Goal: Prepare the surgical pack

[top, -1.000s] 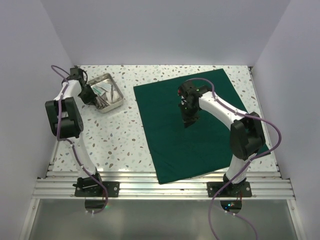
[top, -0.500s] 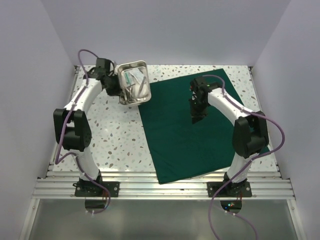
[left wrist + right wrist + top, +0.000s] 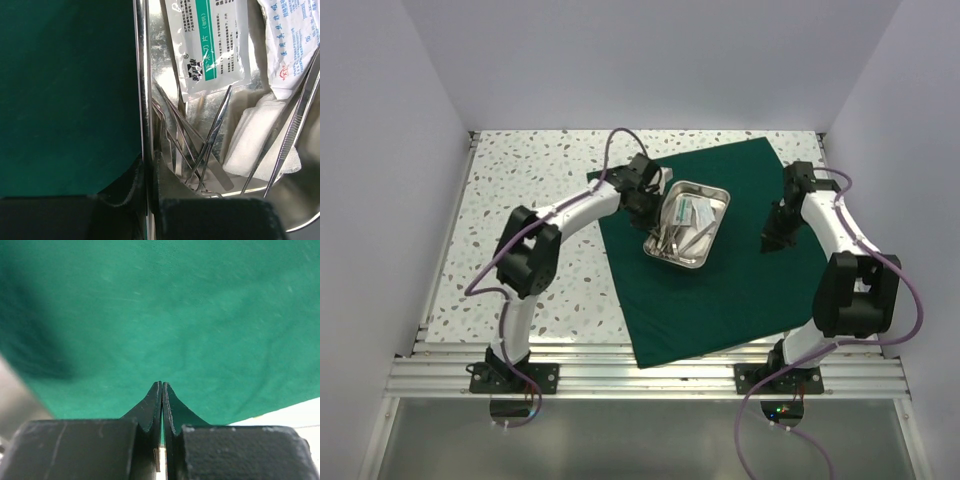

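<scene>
The steel tray is slightly off the drape's centre. So next, my left gripper moves the tray toward my right gripper, then sets it down flat.
The dark green drape [image 3: 740, 285] lies spread flat on the speckled table, and fills the left of the left wrist view [image 3: 65, 95] and most of the right wrist view [image 3: 165, 310]. My left gripper [image 3: 653, 208] is shut on the left rim of the steel tray [image 3: 712, 190], which is over the drape's middle; the rim [image 3: 141, 100] runs up between the fingers. The tray holds forceps [image 3: 212, 135], white gauze [image 3: 250, 140] and sealed packets [image 3: 207, 42]. My right gripper [image 3: 775, 240] is shut and empty above the drape's right part, tips [image 3: 161, 384] pressed together.
The bare speckled tabletop [image 3: 520, 220] lies left of the drape. White walls close in the back and both sides. An aluminium rail [image 3: 650, 365] runs along the near edge by the arm bases.
My left arm has carried the tray from the back left of the table rightward onto the middle of the drape. My right gripper has moved right, off the drape's centre toward its right edge.
</scene>
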Robot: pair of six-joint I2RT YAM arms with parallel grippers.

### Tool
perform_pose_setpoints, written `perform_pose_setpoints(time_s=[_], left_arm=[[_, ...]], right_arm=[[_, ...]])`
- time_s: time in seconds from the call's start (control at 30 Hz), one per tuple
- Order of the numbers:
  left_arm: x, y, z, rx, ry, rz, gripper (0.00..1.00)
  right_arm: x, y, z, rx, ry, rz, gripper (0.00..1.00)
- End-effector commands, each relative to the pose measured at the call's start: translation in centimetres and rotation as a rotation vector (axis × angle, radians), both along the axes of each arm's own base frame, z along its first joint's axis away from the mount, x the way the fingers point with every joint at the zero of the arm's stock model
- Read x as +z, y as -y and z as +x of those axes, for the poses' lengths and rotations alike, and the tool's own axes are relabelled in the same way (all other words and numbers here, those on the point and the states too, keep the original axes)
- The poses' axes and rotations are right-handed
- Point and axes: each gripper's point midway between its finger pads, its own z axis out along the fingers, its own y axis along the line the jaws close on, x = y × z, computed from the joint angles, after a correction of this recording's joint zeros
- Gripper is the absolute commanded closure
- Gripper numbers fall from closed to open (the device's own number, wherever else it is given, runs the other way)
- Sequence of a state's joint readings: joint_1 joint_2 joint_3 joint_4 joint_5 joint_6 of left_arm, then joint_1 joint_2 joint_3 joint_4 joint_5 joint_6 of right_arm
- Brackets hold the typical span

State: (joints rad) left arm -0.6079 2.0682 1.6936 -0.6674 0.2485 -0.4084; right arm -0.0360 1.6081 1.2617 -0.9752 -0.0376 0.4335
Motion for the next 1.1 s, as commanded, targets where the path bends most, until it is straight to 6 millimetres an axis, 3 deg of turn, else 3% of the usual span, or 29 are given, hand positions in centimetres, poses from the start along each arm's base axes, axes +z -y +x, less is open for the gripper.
perform_pose_setpoints(time_s=[0.0, 0.07, 0.27, 0.4, 0.43, 0.47, 0.57, 0.63, 0.77, 0.8, 0.87, 0.9, 0.97, 1.0, 1.03, 1.07], left_arm=[[1.4, 4.3, 0.8, -0.073, 0.054, -0.094, 1.00], [-0.3, 4.9, 0.3, -0.094, 0.029, -0.081, 1.00], [-2.5, 5.6, -0.1, -0.130, 0.007, -0.075, 1.00], [-3.3, 5.5, -0.3, -0.150, -0.003, -0.064, 0.88], [-3.0, 5.6, -0.3, -0.158, 0.000, -0.069, 0.82], [-2.8, 5.6, -0.3, -0.164, 0.002, -0.075, 0.68], [-0.8, 5.3, 0.1, -0.182, 0.055, -0.092, 0.51], [1.5, 5.1, 0.5, -0.195, 0.112, -0.117, 0.44], [5.5, 3.3, 2.3, -0.151, 0.192, -0.170, 0.43], [6.7, 2.4, 3.8, -0.110, 0.231, -0.208, 0.43], [8.1, 1.0, 4.8, -0.069, 0.274, -0.254, 0.48], [8.2, -0.4, 5.9, -0.023, 0.277, -0.257, 0.52], [7.2, -2.5, 7.9, 0.035, 0.263, -0.245, 0.68], [6.6, -2.9, 8.6, 0.054, 0.240, -0.242, 0.77], [5.4, -2.8, 9.7, 0.057, 0.204, -0.253, 0.95], [4.6, -3.0, 10.2, 0.064, 0.173, -0.266, 1.00]], right_arm=[[-0.3, 0.1, -0.9, -0.016, 0.003, 0.016, 1.00], [-1.0, -0.1, -0.9, -0.007, -0.016, 0.031, 1.00], [-2.2, -0.8, -1.3, -0.002, -0.037, 0.071, 1.00], [-3.0, -1.1, -1.4, -0.002, -0.058, 0.090, 1.00], [-3.1, -1.1, -1.4, -0.003, -0.058, 0.088, 1.00], [-3.2, -1.1, -1.4, -0.005, -0.062, 0.086, 1.00], [-3.5, -1.0, -1.3, -0.008, -0.067, 0.080, 1.00], [-3.8, -1.0, -1.3, -0.013, -0.073, 0.085, 1.00], [-4.1, -1.1, -1.0, -0.022, -0.078, 0.091, 1.00], [-4.1, -1.1, -0.9, -0.022, -0.080, 0.090, 1.00], [-4.4, -1.0, -0.8, -0.024, -0.089, 0.084, 1.00], [-4.4, -1.0, -0.7, -0.024, -0.092, 0.083, 1.00], [-4.5, -0.9, -0.4, -0.021, -0.098, 0.081, 1.00], [-4.3, -0.9, 0.1, -0.022, -0.090, 0.085, 1.00], [-4.5, -1.1, 0.2, -0.016, -0.099, 0.097, 1.00], [-4.4, -1.2, 0.5, -0.014, -0.094, 0.101, 1.00]])
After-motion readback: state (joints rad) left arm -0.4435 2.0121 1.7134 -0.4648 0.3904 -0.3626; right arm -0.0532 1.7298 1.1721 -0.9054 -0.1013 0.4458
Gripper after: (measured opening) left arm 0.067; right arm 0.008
